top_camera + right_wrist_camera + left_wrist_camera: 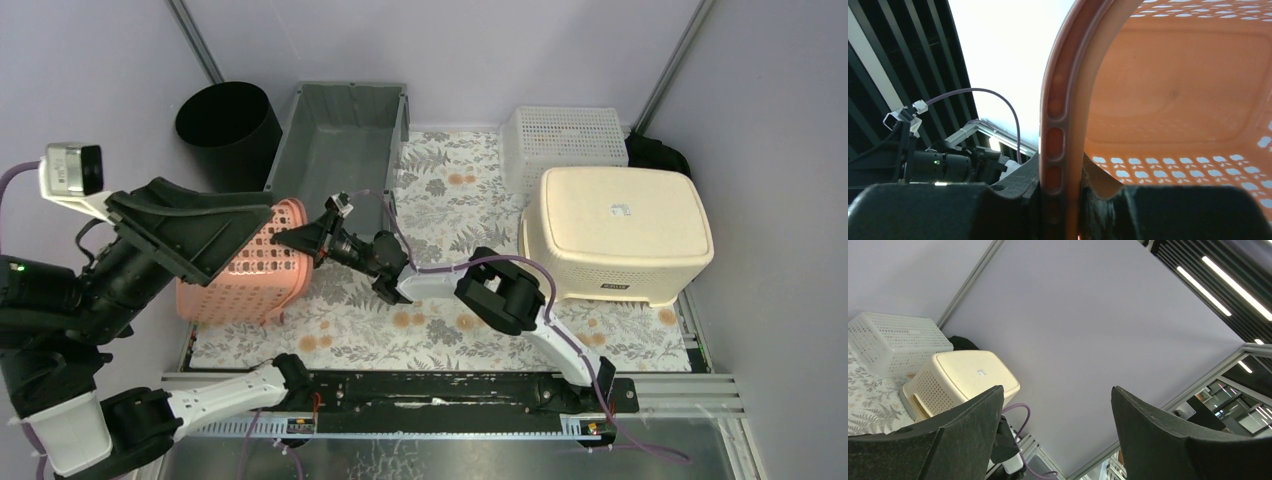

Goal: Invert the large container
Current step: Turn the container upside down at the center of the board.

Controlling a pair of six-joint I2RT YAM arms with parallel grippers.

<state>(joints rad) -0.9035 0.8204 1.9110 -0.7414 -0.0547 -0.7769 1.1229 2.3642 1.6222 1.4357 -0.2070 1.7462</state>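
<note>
My right gripper should next pull the rim of the orange basket down over the mat toward the cream container, then open.
An orange perforated basket (250, 285) lies tipped on its side at the left of the floral mat (440, 325). My right gripper (302, 238) is shut on the basket's rim (1055, 100), with one finger on each side of it. The basket's inside (1173, 100) fills the right of the right wrist view. My left gripper (228, 240) is open and empty, raised at the left high above the basket. In its own view the left gripper (1057, 390) points up at the wall, with nothing between the fingers.
A cream container (615, 230) stands bottom up at the right, also in the left wrist view (968, 377). A white perforated basket (563, 140) is behind it. A grey bin (345, 140) and a black round bin (228, 120) stand at the back left.
</note>
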